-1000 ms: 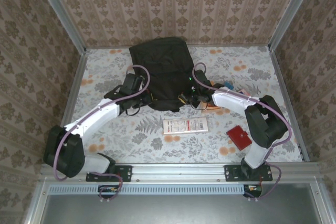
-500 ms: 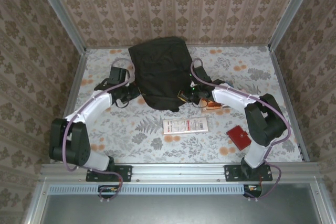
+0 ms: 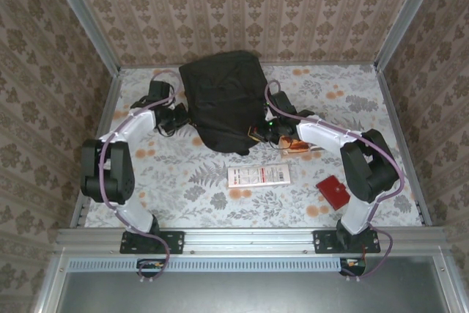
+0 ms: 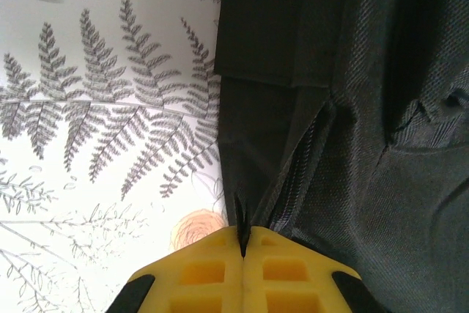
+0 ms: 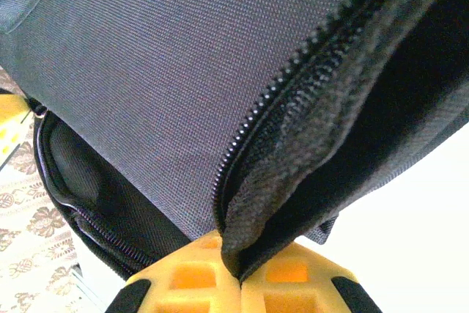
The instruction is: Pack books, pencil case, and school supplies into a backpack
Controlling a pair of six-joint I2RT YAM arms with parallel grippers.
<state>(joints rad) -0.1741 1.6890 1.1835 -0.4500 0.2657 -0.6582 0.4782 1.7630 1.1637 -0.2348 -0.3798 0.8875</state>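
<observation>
The left gripper draws the backpack's thin black tab [image 3: 191, 122] [image 4: 242, 219] back toward my base next and releases it there, because the backpack's far end reaches the patterned wall.
The black backpack [image 3: 223, 97] lies at the back middle of the table. My left gripper [image 3: 178, 116] is at its left edge, shut on a thin black tab of the backpack [image 4: 352, 108] beside a zip; the yellow fingers [image 4: 205, 269] press together. At the front right corner, my right gripper [image 3: 262, 131] is shut on the fabric lip along the backpack's [image 5: 146, 71] open zip. A sliver of the orange book [image 3: 299, 145] shows on the table under the right arm.
A white printed box [image 3: 258, 176] lies in front of the backpack. A small red flat case [image 3: 333, 191] sits at the front right. Metal rails [image 3: 110, 108] and patterned walls close in the table on three sides.
The left arm has swung left and back, its gripper now at the backpack's left edge. The backpack's near edge has skewed. The right gripper has shifted slightly back.
</observation>
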